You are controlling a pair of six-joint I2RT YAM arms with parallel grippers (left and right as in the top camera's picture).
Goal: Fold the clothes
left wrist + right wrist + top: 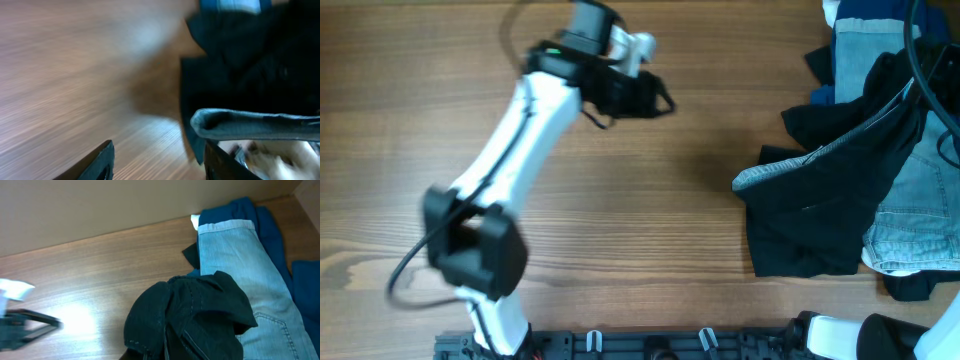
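Jeans lie under the shorts (810, 215), so my right gripper will next sweep the shorts left in the overhead view and down onto the bare wood to release them.
The black shorts (810, 215) lie at the table's right, with the pale grey waistband (770, 176) facing left. Part of them is drawn up towards the far right. In the right wrist view the black fabric (190, 315) is bunched right over my right gripper and partly hides its fingers. It looks held there. My left gripper (650, 96) is open and empty over bare wood at the far centre, well left of the shorts. In the left wrist view its fingers (160, 167) are spread, with the waistband (250, 125) ahead to the right.
Light-blue jeans (920, 225) lie under and beside the shorts at the right edge, and also show in the right wrist view (235, 255). Royal-blue cloth (272, 230) lies behind them at the far right corner. The left arm (510, 150) crosses the left half of the table.
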